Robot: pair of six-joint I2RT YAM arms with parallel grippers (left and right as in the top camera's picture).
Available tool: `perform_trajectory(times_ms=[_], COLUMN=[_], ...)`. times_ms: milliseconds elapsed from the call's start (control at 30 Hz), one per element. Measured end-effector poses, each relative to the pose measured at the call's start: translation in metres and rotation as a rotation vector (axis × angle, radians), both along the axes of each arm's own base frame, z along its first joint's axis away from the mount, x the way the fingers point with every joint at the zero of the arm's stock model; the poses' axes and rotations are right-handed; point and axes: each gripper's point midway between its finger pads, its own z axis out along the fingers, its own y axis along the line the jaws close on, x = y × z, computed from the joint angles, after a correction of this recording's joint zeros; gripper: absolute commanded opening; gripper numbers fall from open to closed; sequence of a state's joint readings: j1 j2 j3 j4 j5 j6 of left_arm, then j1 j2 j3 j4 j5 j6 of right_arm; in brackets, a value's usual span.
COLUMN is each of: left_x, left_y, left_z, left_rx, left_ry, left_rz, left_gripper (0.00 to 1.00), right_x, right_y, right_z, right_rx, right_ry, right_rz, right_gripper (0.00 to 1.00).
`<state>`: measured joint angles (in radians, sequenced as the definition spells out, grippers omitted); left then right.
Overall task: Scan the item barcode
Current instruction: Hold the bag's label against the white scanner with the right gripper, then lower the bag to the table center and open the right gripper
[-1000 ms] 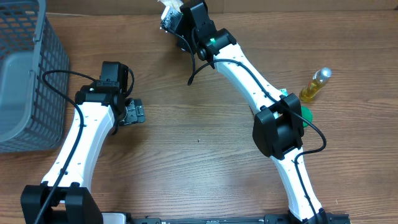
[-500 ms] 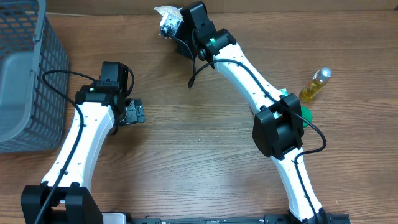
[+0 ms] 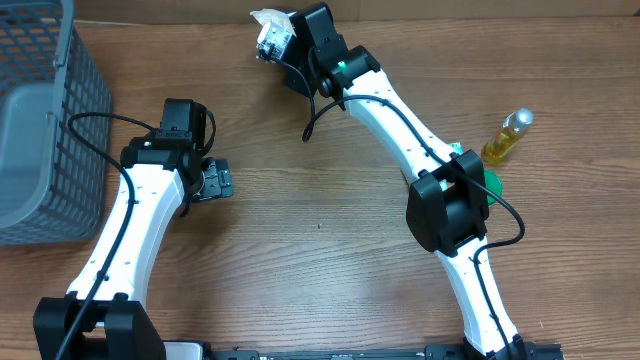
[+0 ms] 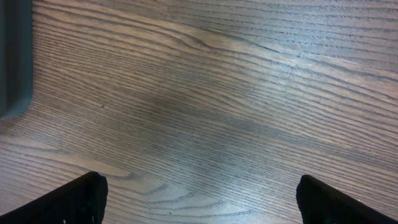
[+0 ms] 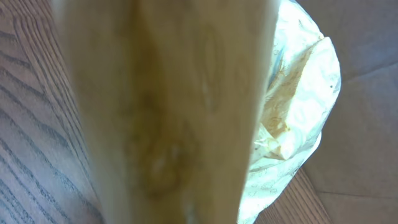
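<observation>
The packet swings back from the far edge in my right gripper next. The gripper then turns and releases it on the bare wood in the middle of the table (image 3: 342, 182), since that spot's clear.
The item (image 3: 264, 17) is a crinkly, pale plastic-wrapped packet at the far edge of the table, top centre in the overhead view. My right gripper (image 3: 274, 42) is shut on it. In the right wrist view the packet (image 5: 174, 112) fills most of the frame as a blurred tan strip with a white wrapper behind it, and it hides the fingers. No barcode shows in any view. My left gripper (image 3: 215, 180) hangs open over bare wood at the left of the table. In the left wrist view, only bare table lies between the black fingertips (image 4: 87, 199) of that gripper (image 4: 202, 202).
A grey mesh basket (image 3: 85, 90) stands at the left edge, and its corner (image 4: 13, 56) shows in the left wrist view. A yellow bottle (image 3: 507, 136) lies at the right beside a small green object (image 3: 493, 183). A wall runs along the table's far edge.
My right gripper has shifted the packet a little to the left and nearer, so more of it shows. It has been still for the last half second. The left arm has not moved.
</observation>
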<state>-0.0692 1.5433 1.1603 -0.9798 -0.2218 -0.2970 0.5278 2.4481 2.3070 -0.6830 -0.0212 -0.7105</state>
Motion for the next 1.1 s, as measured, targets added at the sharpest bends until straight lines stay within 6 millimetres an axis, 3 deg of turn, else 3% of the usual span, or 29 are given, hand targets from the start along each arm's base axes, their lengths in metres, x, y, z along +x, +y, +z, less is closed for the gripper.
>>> perform_trajectory(times_ms=[300,467,633,700,967,1100], left_x=[0.000,0.000,0.000,0.000,0.000,0.000], left_y=[0.000,0.000,0.000,0.000,0.000,0.000], left_z=[0.000,0.000,0.000,0.000,0.000,0.000], left_rx=[0.000,0.000,0.000,0.000,0.000,0.000], left_ry=[0.000,0.000,0.000,0.000,0.000,0.000], left_rz=[0.000,0.000,0.000,0.000,0.000,0.000], left_gripper=[1.00,0.99,0.99,1.00,1.00,1.00], right_x=[0.001,-0.015,-0.055,-0.076,-0.175,-0.201], right_y=[-0.008,-0.017,-0.041,-0.052,-0.087,-0.095], right_z=[0.002,0.021,0.060,0.066,0.038,0.036], right_rx=[0.039,0.092,0.168,0.169,0.026,-0.019], right_ry=[0.036,0.114,0.266,0.342,0.778,0.887], right_rz=[-0.065,-0.154,-0.322,-0.380,-0.541,-0.568], right_gripper=[0.04,0.04,0.04,0.04,0.04,0.04])
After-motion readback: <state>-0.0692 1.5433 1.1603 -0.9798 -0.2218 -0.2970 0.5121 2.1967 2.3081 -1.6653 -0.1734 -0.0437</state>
